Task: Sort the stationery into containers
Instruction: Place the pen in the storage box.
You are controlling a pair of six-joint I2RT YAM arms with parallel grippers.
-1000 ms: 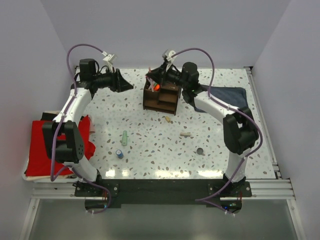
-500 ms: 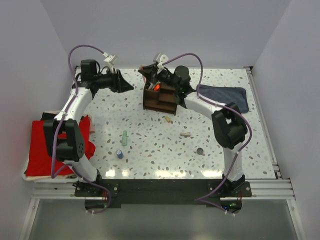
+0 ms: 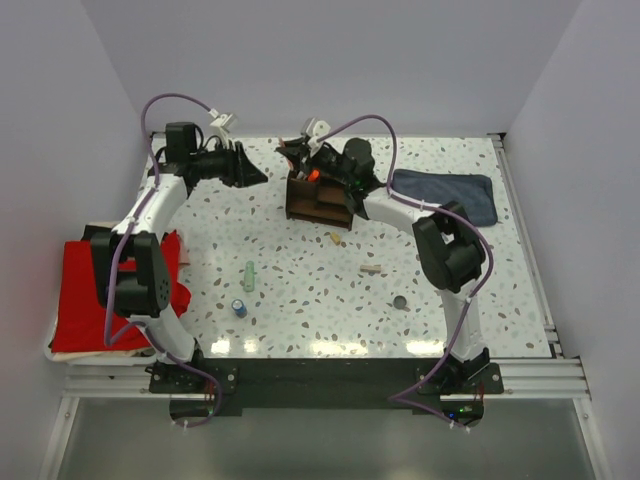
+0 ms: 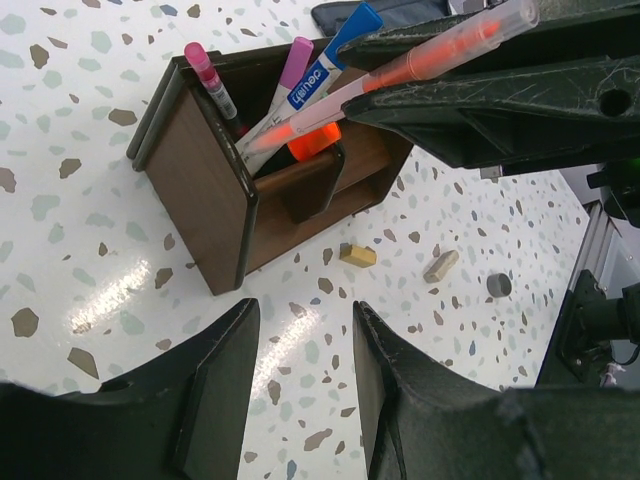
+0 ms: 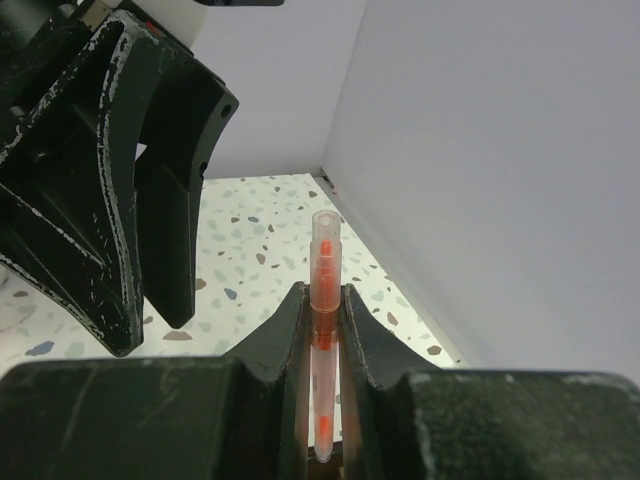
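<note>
The lower end of the clear red pen is still above the organizer's tall section. Next I should move my right gripper down toward the organizer's rim, slide the pen in and open the gripper.
The dark brown organizer (image 3: pixel 320 198) stands at the far middle of the table, and in the left wrist view (image 4: pixel 220 190). A pink pen (image 4: pixel 208 80), a second pink pen (image 4: pixel 292 65), a blue pen (image 4: pixel 340 40) and an orange highlighter (image 4: pixel 315 140) stand in it. My right gripper (image 3: pixel 296 154) is shut on a clear red pen (image 5: pixel 324 290). The pen (image 4: pixel 440 45) slants, its lower end still above the tall compartment. My left gripper (image 4: pixel 305 330) is open and empty, over the table left of the organizer (image 3: pixel 258 175).
A pale green tube (image 3: pixel 248 276), blue cylinder (image 3: pixel 239 308), dark disc (image 3: pixel 400 301) and two tan bits (image 3: pixel 337 238) (image 3: pixel 371 269) lie on the table. A blue-grey cloth (image 3: pixel 445 193) lies at the far right, a red cloth (image 3: pixel 110 295) at the left edge.
My right gripper has swung left across the organizer's top with the red pen, and its arm has folded closer in. My left arm has barely moved.
</note>
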